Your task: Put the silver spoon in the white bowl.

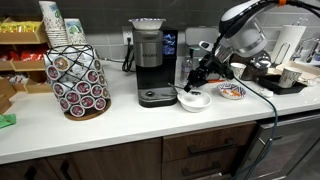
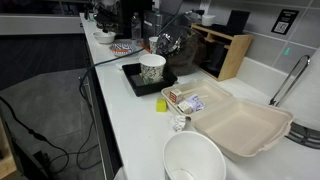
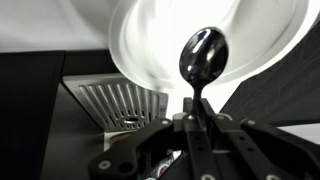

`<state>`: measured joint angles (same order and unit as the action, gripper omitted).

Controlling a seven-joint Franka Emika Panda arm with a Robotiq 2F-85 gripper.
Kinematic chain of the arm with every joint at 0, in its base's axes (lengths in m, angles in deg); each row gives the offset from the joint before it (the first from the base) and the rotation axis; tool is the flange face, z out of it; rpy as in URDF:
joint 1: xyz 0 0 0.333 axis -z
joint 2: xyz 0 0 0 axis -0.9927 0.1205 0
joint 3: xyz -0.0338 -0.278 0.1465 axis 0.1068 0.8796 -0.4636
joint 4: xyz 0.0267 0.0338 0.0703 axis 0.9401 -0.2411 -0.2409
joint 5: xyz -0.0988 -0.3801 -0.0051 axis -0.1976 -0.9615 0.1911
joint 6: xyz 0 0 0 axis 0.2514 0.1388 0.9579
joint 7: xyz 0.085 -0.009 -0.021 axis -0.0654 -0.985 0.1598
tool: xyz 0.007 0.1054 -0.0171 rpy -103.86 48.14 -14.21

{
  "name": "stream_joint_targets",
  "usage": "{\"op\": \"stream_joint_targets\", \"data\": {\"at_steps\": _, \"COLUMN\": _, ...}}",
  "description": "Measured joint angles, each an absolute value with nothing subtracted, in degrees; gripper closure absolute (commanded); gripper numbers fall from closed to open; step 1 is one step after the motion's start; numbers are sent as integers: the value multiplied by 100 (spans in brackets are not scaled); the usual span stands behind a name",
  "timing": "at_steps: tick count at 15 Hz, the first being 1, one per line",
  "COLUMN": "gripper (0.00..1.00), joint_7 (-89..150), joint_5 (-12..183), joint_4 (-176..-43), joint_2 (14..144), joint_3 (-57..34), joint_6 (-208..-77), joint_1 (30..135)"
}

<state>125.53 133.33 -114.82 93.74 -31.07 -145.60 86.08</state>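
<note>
The gripper moves down toward the inside of the white bowl below it next and releases the handle, because the spoon's head already hangs over the bowl.
In the wrist view my gripper (image 3: pixel 192 112) is shut on the handle of the silver spoon (image 3: pixel 204 56), whose dark oval head hangs over the inside of the white bowl (image 3: pixel 150 50). In an exterior view the gripper (image 1: pixel 194 84) is just above the white bowl (image 1: pixel 196 99), which sits on the counter right of the coffee maker (image 1: pixel 150 62); the spoon (image 1: pixel 189 91) shows as a thin dark line reaching into the bowl. In the exterior view from the counter's far end, the bowl (image 2: pixel 104 38) is tiny and the spoon cannot be made out.
The coffee maker's drip grille (image 3: pixel 118 103) lies beside the bowl. A blue-and-orange patterned dish (image 1: pixel 232 91) sits right of the bowl. A coffee pod rack (image 1: pixel 77 78) stands at the left. A foam takeout box (image 2: pixel 238 120), a black tray with a cup (image 2: pixel 151 70) and a large white cup (image 2: pixel 194 160) are nearer.
</note>
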Motion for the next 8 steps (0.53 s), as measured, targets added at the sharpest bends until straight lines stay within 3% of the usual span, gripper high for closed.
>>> {"op": "stream_joint_targets", "data": {"at_steps": 6, "gripper": 98, "joint_7": 12628, "joint_5": 13483, "joint_4": -11407, "joint_2": 9738, "joint_3": -3107, "joint_6": -14562, "joint_1": 8640}}
{"op": "stream_joint_targets", "data": {"at_steps": 7, "gripper": 66, "joint_7": 12632, "joint_5": 13501, "joint_4": -11407, "joint_2": 9771, "joint_3": -3107, "joint_6": -14562, "joint_1": 8649}}
{"op": "stream_joint_targets", "data": {"at_steps": 8, "gripper": 66, "joint_7": 12634, "joint_5": 13510, "joint_4": -11407, "joint_2": 9800, "joint_3": -3107, "joint_6": -14562, "joint_1": 8658}}
